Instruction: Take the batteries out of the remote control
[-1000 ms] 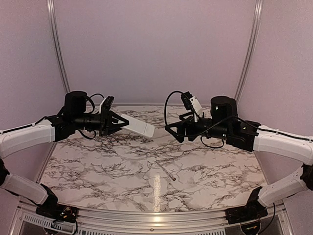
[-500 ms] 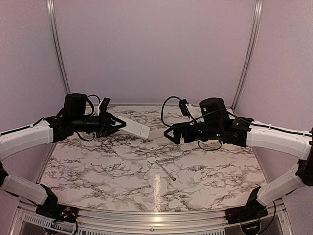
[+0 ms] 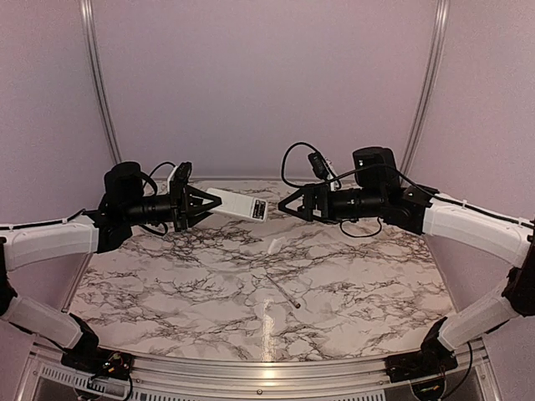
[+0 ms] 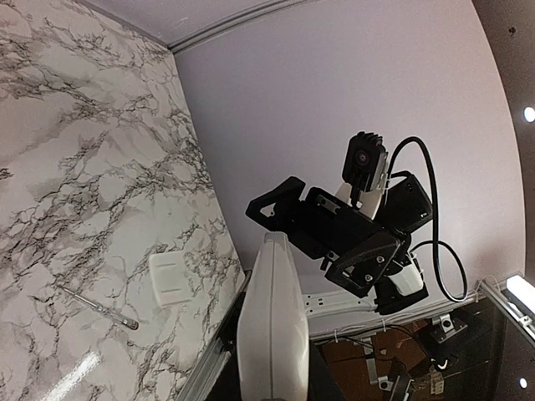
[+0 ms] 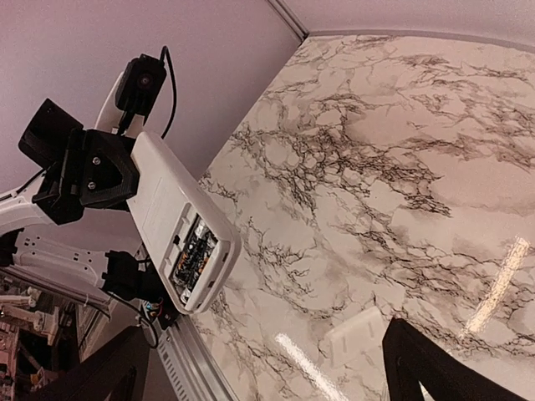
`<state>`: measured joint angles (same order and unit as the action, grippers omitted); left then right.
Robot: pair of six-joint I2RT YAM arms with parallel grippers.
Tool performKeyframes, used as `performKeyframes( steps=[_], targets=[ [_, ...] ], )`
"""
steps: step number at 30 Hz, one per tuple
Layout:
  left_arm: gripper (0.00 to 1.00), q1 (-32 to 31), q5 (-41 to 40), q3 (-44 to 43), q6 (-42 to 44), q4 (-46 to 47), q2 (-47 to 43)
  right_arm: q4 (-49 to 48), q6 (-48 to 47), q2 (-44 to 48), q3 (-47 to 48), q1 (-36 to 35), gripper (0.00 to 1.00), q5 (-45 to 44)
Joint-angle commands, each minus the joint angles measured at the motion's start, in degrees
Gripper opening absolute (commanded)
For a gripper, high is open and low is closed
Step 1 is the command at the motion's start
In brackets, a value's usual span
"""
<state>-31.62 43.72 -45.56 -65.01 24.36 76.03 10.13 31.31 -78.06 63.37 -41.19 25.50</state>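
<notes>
The left gripper lowers the remote back onto bare marble [image 3: 221, 296] beside the rod next and releases it, since that empty spot lies below and back from the gripper.
My left gripper [image 3: 199, 205] is shut on the near end of the white remote control [image 3: 238, 204] and holds it level above the back of the table. The remote's free end points right, with its dark open recess [image 3: 260, 209] uncovered. In the right wrist view the batteries [image 5: 192, 256] lie dark inside that recess. My right gripper [image 3: 290, 208] hangs open just right of the remote's free end, not touching it. Its two dark fingers [image 5: 435, 368] frame the bottom of the right wrist view with nothing between them.
A small white squarish cover piece [image 3: 276, 245] is falling through the air above the marble table [image 3: 167, 284], below the two grippers. A long thin pale rod with a dark tip [image 3: 285, 293] lies nearer the front. Purple walls close in the back and sides.
The remote's cover has come off and is dropping toward the table, so its dark recess now shows, and the left gripper has lifted the remote a little. The right gripper has risen and moved left toward the remote's end, still open.
</notes>
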Motion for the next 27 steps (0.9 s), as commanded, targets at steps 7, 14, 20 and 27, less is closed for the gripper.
performKeyframes(
  steps=[7,14,20,27],
  targets=[
    [0.0,-0.2,1.0,1.0,-1.2,5.1,1.2,-2.7,6.2,-2.4,3.0,0.4,0.94,2.7],
    [0.0,-0.2,0.9,2.9,-2.2,7.4,1.6,-8.3,7.2,-4.6,1.6,0.4,0.88,6.8],
    [0.0,-0.2,0.7,2.9,-2.3,7.6,2.1,-9.5,7.8,-9.5,4.4,0.4,0.79,8.5],
    [0.0,-0.2,-0.2,3.0,-2.3,7.4,2.0,-9.3,8.7,-11.7,6.1,0.3,0.68,8.2]
  ],
)
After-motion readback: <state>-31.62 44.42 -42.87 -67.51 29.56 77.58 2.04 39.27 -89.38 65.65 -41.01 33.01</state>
